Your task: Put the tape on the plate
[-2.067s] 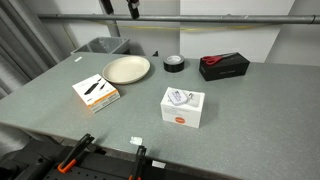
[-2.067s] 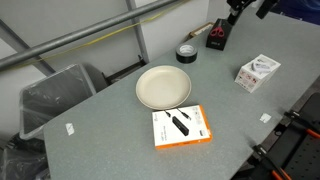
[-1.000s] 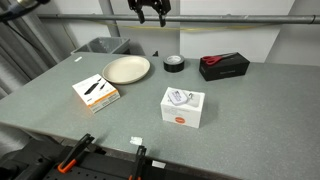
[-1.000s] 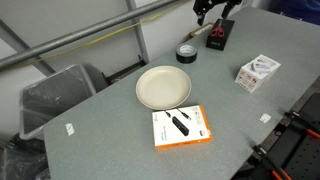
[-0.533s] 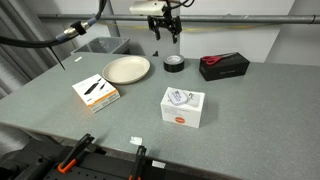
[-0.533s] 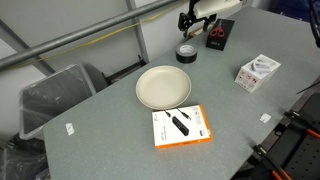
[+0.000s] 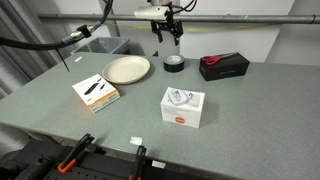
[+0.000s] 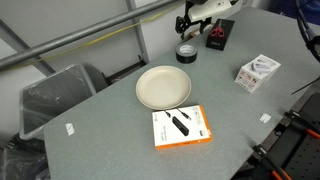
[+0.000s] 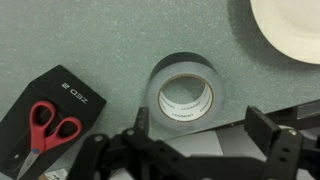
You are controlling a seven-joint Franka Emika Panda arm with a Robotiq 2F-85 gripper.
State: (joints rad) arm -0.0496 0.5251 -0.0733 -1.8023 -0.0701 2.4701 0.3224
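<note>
I will next lower my gripper's fingers astride the roll's plate-side (image 7: 166, 63) (image 9: 217, 97), one into the hollow core, which has room for it, because the tape is below my gripper.
The tape (image 7: 173, 64) is a small dark roll with a pale core, lying flat at the back of the grey table; it also shows in an exterior view (image 8: 186, 53) and in the wrist view (image 9: 186, 95). The cream plate (image 7: 126, 69) lies beside it, also seen in an exterior view (image 8: 163, 88) and at the wrist view's corner (image 9: 290, 30). My gripper (image 7: 167, 30) hangs a little above the tape, open and empty. It also shows in an exterior view (image 8: 187, 23). In the wrist view the fingers (image 9: 195, 130) spread on both sides just below the roll.
A black box with red scissors (image 7: 223, 66) lies beside the tape, also in the wrist view (image 9: 45, 115). A white square box (image 7: 183, 106) and a flat white-orange box (image 7: 95, 91) sit nearer the front. A grey bin (image 8: 55, 95) stands off the table edge.
My arm has come in from the upper background and lowered over the tape. In the last half second it barely moved. Nothing on the table has shifted.
</note>
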